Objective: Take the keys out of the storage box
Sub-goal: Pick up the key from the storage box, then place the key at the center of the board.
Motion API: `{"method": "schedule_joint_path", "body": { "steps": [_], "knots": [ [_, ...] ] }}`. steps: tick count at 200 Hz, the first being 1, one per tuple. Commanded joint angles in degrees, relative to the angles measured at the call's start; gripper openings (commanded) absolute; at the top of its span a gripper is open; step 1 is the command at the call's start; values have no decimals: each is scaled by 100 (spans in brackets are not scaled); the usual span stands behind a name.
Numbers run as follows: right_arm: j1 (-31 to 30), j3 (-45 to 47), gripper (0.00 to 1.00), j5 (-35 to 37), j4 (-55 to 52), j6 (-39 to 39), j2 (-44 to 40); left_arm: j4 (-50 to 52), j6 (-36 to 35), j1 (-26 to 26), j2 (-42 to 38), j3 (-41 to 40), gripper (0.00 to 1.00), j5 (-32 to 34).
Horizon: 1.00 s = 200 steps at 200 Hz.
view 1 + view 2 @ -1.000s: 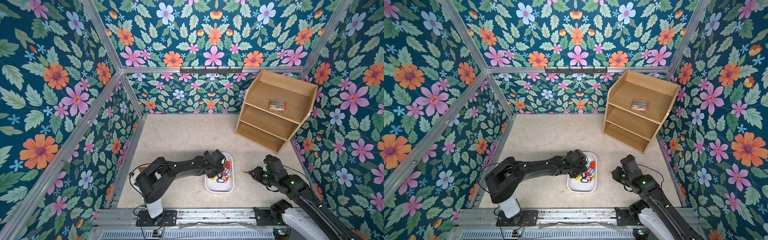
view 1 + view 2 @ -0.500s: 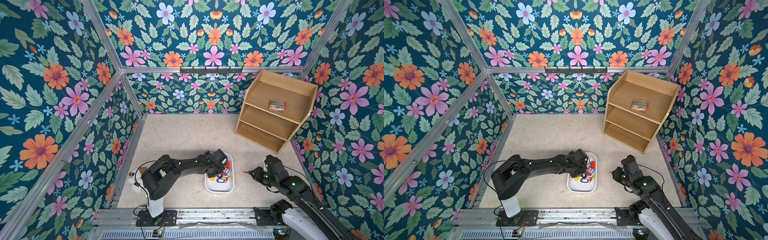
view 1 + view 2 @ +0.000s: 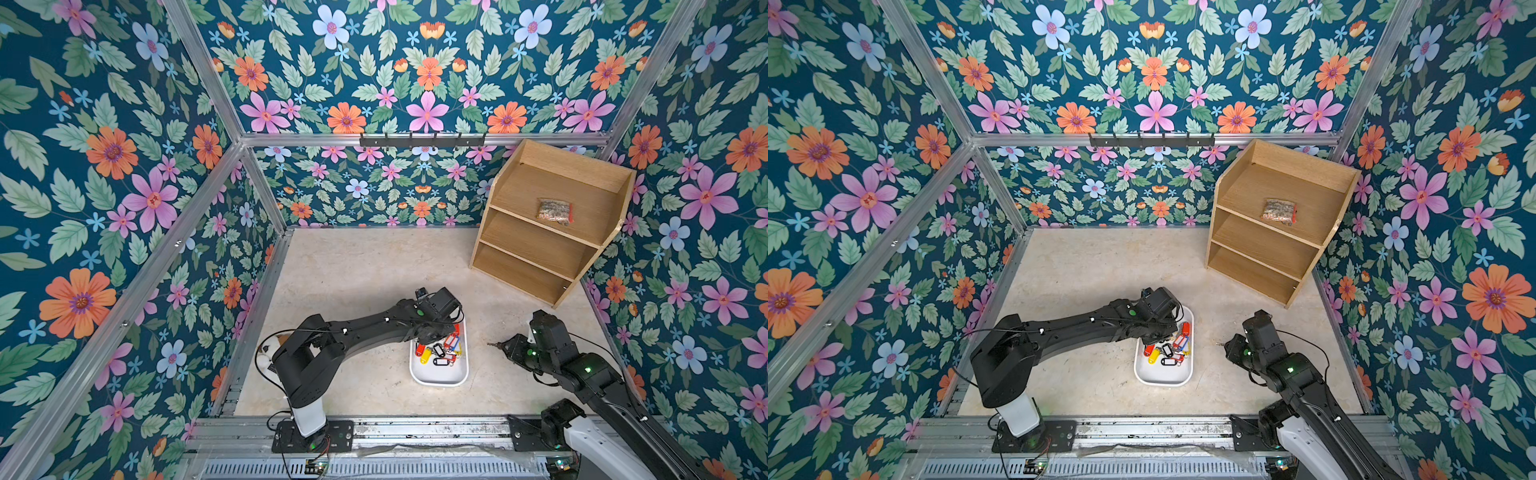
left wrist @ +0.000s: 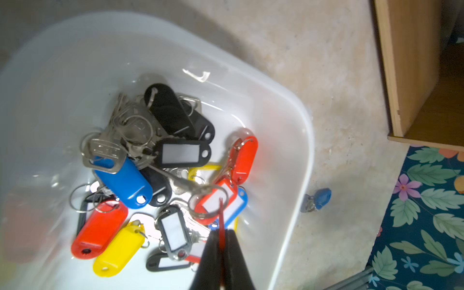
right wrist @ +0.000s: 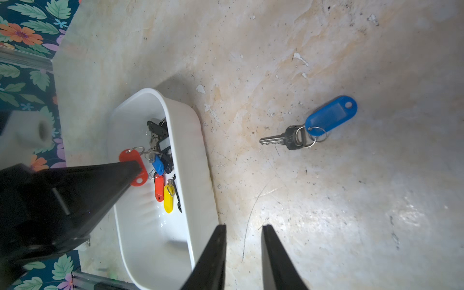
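Note:
The red tag is still over the box (image 3: 438,380), so my left gripper should next go up toward the plush toy, then go down to the bare floor (image 3: 377,352) beside the box and let go.
The white storage box (image 3: 438,380) (image 3: 1163,380) lies on the floor between my arms. A heap of keys (image 4: 150,160) (image 5: 160,160) with red, blue, yellow and black tags fills its far half. My left gripper (image 4: 221,241) reaches down into the box and is shut on a red key tag (image 5: 133,167), seen edge-on as a thin red strip between the jaws. The tag's ring and key trail toward the heap. One blue-tagged key (image 5: 331,116) (image 4: 317,199) lies on the floor outside the box. My right gripper (image 5: 243,227) hovers open over bare floor beside the box wall, holding nothing.
A wooden three-shelf unit (image 3: 548,224) stands at the back right with a clear bag (image 3: 555,211) on its top shelf. A black hook rail (image 3: 422,141) runs along the back wall. A plush toy (image 3: 270,347) lies behind the left arm. Floral walls enclose the floor.
My left jaws have closed on the red tag inside the box, and the left gripper has risen a little. The right gripper's jaws have narrowed slightly; its arm stays put.

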<state>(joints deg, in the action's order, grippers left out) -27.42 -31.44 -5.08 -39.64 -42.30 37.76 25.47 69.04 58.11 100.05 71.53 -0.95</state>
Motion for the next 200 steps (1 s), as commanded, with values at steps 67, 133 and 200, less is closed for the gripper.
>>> {"method": "schedule_joint_path", "body": {
  "steps": [67,133,200],
  "knots": [
    [-6,-117,27,-168,-60,-49,-88,526,-819,-632,-888,-488,0,-424],
    [-932,-525,32,193,200,-306,418,1149,-1858,-1895,-1952,-1005,0,-78],
    [-1938,-1077,33,500,917,-459,1928,365,-2196,-2570,-1910,-2264,0,-558]
  ]
}}
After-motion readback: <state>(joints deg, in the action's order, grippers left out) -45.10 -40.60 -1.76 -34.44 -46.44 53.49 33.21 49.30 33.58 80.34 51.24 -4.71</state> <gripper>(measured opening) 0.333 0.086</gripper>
